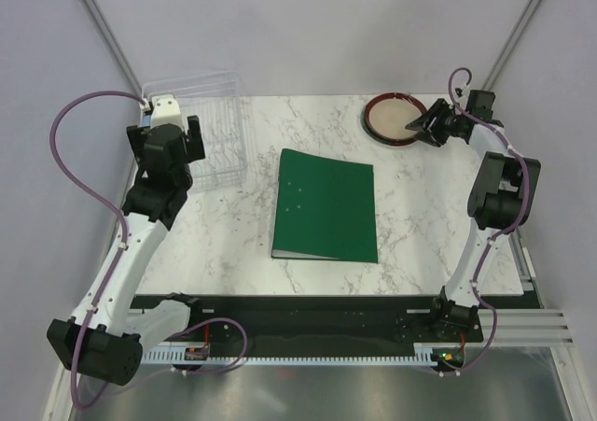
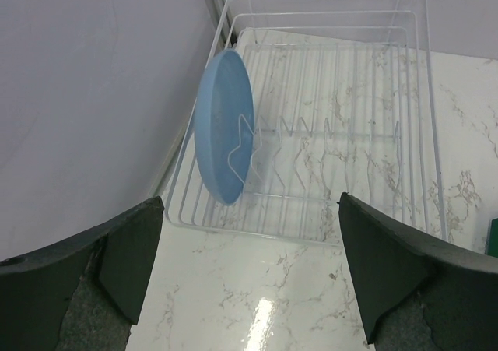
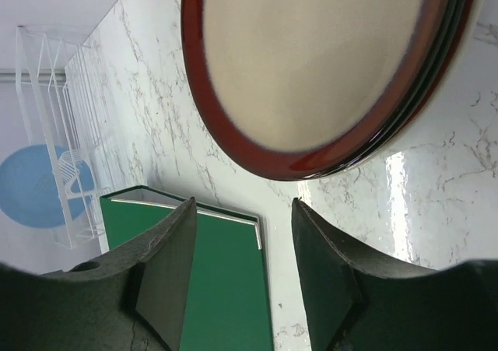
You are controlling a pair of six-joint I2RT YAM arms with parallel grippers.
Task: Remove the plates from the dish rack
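The light blue plate is standing upright in the rack (image 2: 424,133). My left gripper will move toward the rack's side next and come down with its fingers on both sides of the light blue plate's upper rim (image 2: 212,121).
The clear dish rack (image 1: 219,127) stands at the back left. In the left wrist view one light blue plate (image 2: 226,125) stands upright in the left end slot of the rack (image 2: 424,133). My left gripper (image 2: 249,265) is open and empty just in front of the rack, and it shows in the top view (image 1: 187,139). A stack of plates, brown-rimmed with a cream centre on top (image 1: 394,118), lies flat at the back right. My right gripper (image 1: 426,122) is open and empty at the stack's right edge (image 3: 311,55). The red plate is visible.
A green binder (image 1: 326,204) lies flat in the middle of the marble table (image 1: 215,244); it also shows in the right wrist view (image 3: 218,289). Grey walls close in the back and sides. The rack sits close to the left wall.
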